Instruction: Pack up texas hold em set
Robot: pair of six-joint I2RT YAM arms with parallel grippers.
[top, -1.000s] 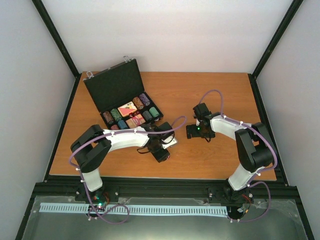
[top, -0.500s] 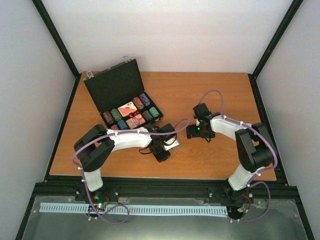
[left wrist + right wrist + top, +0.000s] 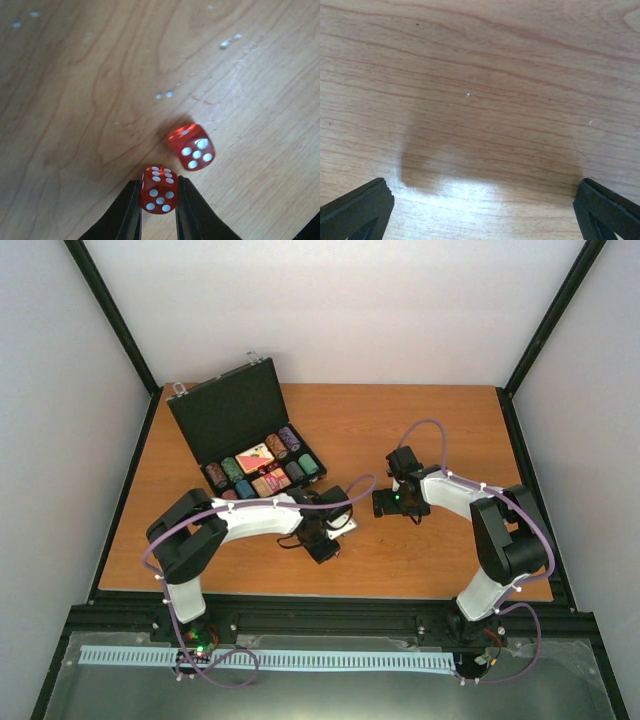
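Observation:
I will lift my left gripper outward and to the left in the top view. Then I will lower its red die between the red card boxes, because the briefcase is open.
The black briefcase (image 3: 232, 417) lies open at the table's back left, its tray holding multicoloured chip stacks (image 3: 290, 444) and red card boxes (image 3: 256, 457). My left gripper (image 3: 159, 207) is shut on a red die (image 3: 159, 190) with white pips, just above the wood. A second red die (image 3: 192, 147) lies loose on the table just beyond it to the right. In the top view the left gripper (image 3: 322, 549) points down in front of the case. My right gripper (image 3: 386, 503) is open wide and empty over bare wood at the table's middle; its fingertips (image 3: 360, 205) show at the frame's corners.
The wooden table (image 3: 440, 430) ends at black frame rails at the front, left and right. White walls close the cell. Purple cables loop over both arms.
The left arm has shifted slightly toward the middle, near the dice. The right arm has not moved.

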